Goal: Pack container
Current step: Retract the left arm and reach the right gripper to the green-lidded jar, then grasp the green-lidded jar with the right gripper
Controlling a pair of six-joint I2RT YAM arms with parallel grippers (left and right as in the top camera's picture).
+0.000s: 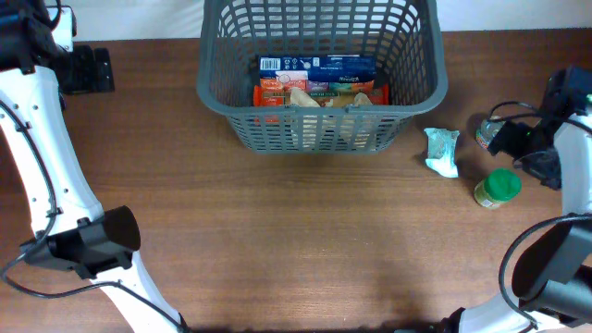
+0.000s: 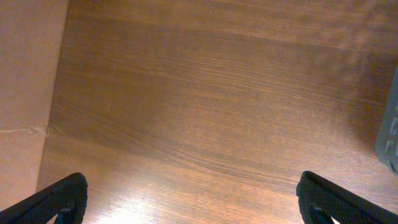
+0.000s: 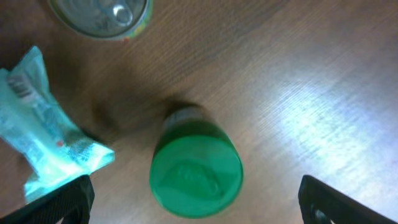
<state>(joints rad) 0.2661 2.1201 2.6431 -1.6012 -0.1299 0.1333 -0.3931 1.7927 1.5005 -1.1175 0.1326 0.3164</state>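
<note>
My right gripper is above the jar's green lid (image 1: pixel 503 184) (image 3: pixel 197 176), and the lid is midway between its open fingers, so it will lower them around the lid next and close.
The dark grey slotted basket (image 1: pixel 319 69) stands at the back middle of the table and holds a blue box and orange packets. A green-lidded jar (image 1: pixel 498 188) stands upright at the right; it also shows in the right wrist view (image 3: pixel 196 171). A pale teal packet (image 1: pixel 442 151) lies left of it, seen too in the right wrist view (image 3: pixel 46 143). A can (image 3: pixel 99 15) stands behind them. My right gripper (image 3: pixel 196 202) is open above the jar, fingers either side, apart from it. My left gripper (image 2: pixel 189 202) is open and empty over bare table at the far left.
The basket's corner (image 2: pixel 388 134) shows at the right edge of the left wrist view. The table's left edge (image 2: pixel 53 124) meets a pale floor. The right arm's cables (image 1: pixel 509 116) hang near the can.
</note>
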